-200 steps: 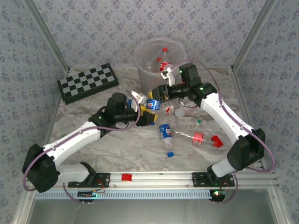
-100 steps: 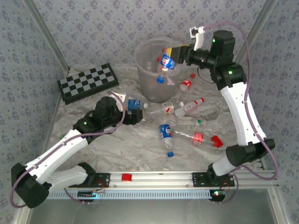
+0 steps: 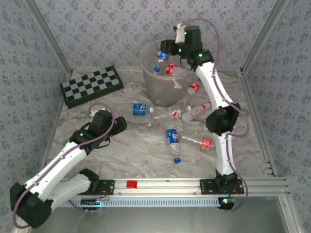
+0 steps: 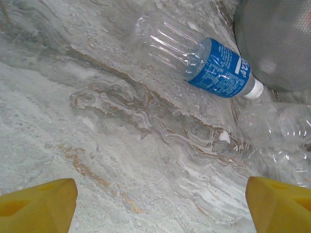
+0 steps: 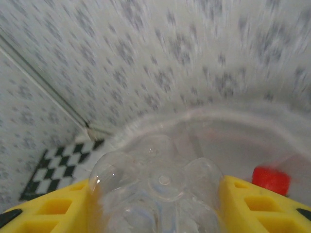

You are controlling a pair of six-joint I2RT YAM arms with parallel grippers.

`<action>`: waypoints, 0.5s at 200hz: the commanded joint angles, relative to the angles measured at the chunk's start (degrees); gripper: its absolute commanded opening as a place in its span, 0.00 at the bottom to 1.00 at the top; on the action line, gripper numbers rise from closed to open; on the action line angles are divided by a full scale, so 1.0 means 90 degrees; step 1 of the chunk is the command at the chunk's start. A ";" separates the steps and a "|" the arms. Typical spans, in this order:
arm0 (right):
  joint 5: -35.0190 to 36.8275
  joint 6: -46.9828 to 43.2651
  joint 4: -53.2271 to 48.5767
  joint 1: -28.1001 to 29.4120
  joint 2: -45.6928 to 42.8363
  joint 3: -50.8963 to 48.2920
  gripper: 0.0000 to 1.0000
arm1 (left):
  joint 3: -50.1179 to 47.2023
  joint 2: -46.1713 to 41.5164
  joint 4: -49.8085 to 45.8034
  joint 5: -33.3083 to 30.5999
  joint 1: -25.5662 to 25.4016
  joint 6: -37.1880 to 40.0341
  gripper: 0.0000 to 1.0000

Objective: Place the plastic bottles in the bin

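Next, the right gripper lowers into the bin's opening (image 3: 165, 61) (image 5: 223, 145) below it and releases the clear plastic bottle, as the bottle's base is still above the bin's rim.
My right gripper (image 3: 167, 48) hangs over the bin (image 3: 146, 68), shut on a clear plastic bottle with a blue label (image 3: 161, 54). The right wrist view shows that bottle's base (image 5: 160, 187) clamped between the yellow fingers (image 5: 53, 206), above the bin's rim (image 5: 233, 115). Inside the bin lies a red-labelled bottle (image 3: 170, 69). My left gripper (image 3: 119, 125) stands open low over the table, with nothing between its fingers (image 4: 39, 204). Ahead of it lies a blue-labelled bottle (image 4: 214, 65) (image 3: 140, 109). Several more bottles lie in front and to the right of the bin, including one with a blue label (image 3: 171, 137) and one with a red label (image 3: 201, 142).
A black-and-white chessboard (image 3: 92, 86) lies at the back left. A bottle with a blue cap (image 3: 177, 159) lies near the front. The bin's base (image 4: 279, 39) and a crushed clear bottle (image 4: 284, 141) are at the right of the left wrist view. Patterned walls close in the table.
The right arm has lifted its bottle from the table's middle and swung it over the bin. The left gripper has drawn back to the near left, away from the blue-labelled bottle on the table.
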 commanded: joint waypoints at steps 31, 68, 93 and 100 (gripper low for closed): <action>-0.0049 -0.0060 -0.0485 0.0143 0.0363 -0.0465 0.51 | -0.0217 -0.0683 -0.0340 -0.0438 0.0102 -0.0477 0.88; -0.0121 -0.0117 -0.0543 0.0159 0.0317 -0.0575 0.69 | -0.0129 -0.0432 -0.0141 -0.0239 0.0131 -0.0266 0.88; -0.0029 -0.0226 -0.0730 0.0147 0.0208 -0.0297 0.81 | -0.0028 -0.0143 0.0085 0.0027 0.0134 0.0014 0.89; 0.0020 -0.0267 -0.0899 0.0140 0.0193 -0.0123 0.83 | 0.0005 -0.0067 0.0162 0.0091 0.0140 0.0129 0.89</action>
